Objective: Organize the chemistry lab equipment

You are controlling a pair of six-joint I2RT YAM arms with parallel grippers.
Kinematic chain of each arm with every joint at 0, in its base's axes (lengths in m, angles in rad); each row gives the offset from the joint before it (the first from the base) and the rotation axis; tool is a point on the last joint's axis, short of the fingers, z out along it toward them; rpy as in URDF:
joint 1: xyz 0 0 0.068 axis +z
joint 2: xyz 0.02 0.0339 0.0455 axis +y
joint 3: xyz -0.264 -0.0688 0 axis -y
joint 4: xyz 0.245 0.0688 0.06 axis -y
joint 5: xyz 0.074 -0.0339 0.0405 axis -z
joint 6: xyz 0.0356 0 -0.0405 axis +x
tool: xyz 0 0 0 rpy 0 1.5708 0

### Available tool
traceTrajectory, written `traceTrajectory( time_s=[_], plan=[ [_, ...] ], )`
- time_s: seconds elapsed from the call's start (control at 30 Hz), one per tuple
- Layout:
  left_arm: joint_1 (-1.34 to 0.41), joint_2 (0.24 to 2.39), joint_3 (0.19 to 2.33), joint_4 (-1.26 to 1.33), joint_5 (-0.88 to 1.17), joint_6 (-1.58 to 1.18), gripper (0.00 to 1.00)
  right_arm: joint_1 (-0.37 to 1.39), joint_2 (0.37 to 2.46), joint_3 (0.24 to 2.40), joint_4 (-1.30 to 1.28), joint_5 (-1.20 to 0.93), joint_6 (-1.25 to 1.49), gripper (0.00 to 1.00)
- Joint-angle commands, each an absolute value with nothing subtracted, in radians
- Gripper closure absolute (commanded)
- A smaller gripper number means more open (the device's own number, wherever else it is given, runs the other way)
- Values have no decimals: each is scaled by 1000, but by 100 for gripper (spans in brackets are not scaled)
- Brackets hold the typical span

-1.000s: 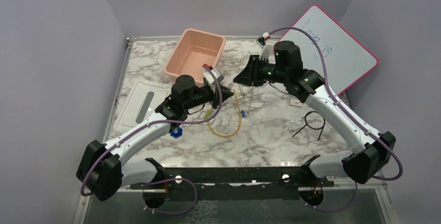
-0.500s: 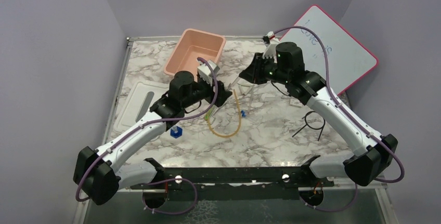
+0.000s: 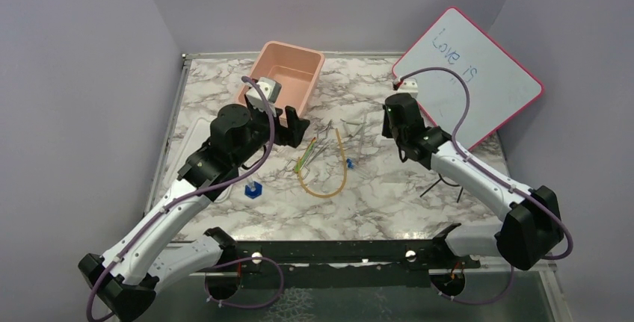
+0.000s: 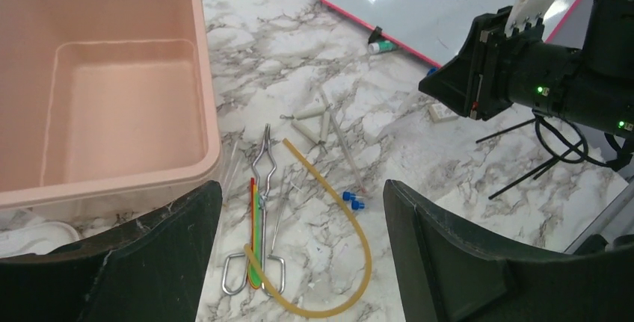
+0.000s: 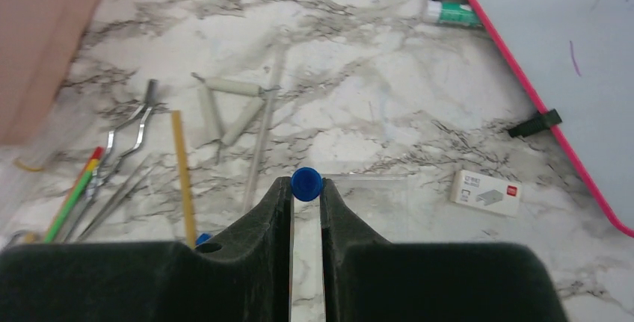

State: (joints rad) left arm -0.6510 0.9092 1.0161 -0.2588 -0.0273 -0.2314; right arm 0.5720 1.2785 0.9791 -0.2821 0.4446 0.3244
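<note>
The far end of the clear rack (image 5: pixel 365 189) can be seen under the small blue cap (image 5: pixel 306 182). My right gripper needs to lower the cap onto that end next and let go of it there.
The amber rubber tube (image 3: pixel 330 170) lies bent in a U mid-table, beside thin metal tongs (image 4: pixel 262 159) and a green-handled tool (image 4: pixel 256 243). Two tiny blue pieces (image 4: pixel 353 201) sit by the tube, and another blue piece (image 3: pixel 254 190) lies to the left. A black wire ring (image 3: pixel 448 175) rests at the right. My left gripper (image 4: pixel 300 187) hangs open above the tongs and tube, holding nothing. My right gripper (image 5: pixel 306 187) is shut on a small blue cap (image 5: pixel 306 182), above the table right of the pile.
A pink tub (image 3: pixel 253 83) stands at the back left with its white lid (image 3: pixel 196 156) flat beside it. A red-framed whiteboard (image 3: pixel 478 75) leans at the back right, a marker (image 5: pixel 452 14) at its foot. A small white box (image 5: pixel 486 191) and white ceramic tubes (image 5: pixel 232 109) lie nearby.
My left gripper has opened and drawn back left from the pile. My right arm has swung right and pulled away from the centre, its jaws closing on the blue cap.
</note>
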Motion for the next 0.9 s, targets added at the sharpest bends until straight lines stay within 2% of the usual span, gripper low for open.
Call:
traceTrajectory(
  time_s=[0.0, 0.23, 0.5, 0.87],
  plan=[
    [-652, 906, 968, -259, 98, -214, 18, 566, 1313, 942, -194, 621, 377, 84],
    [-652, 854, 895, -152, 263, -241, 18, 566, 1312, 844, -149, 530, 448, 84],
    [-652, 805, 848, -87, 263, -257, 17, 566, 1313, 731, -17, 562, 452, 85],
    [-652, 830, 854, -112, 243, -264, 17, 566, 1337, 688, 65, 557, 417, 85]
  ],
)
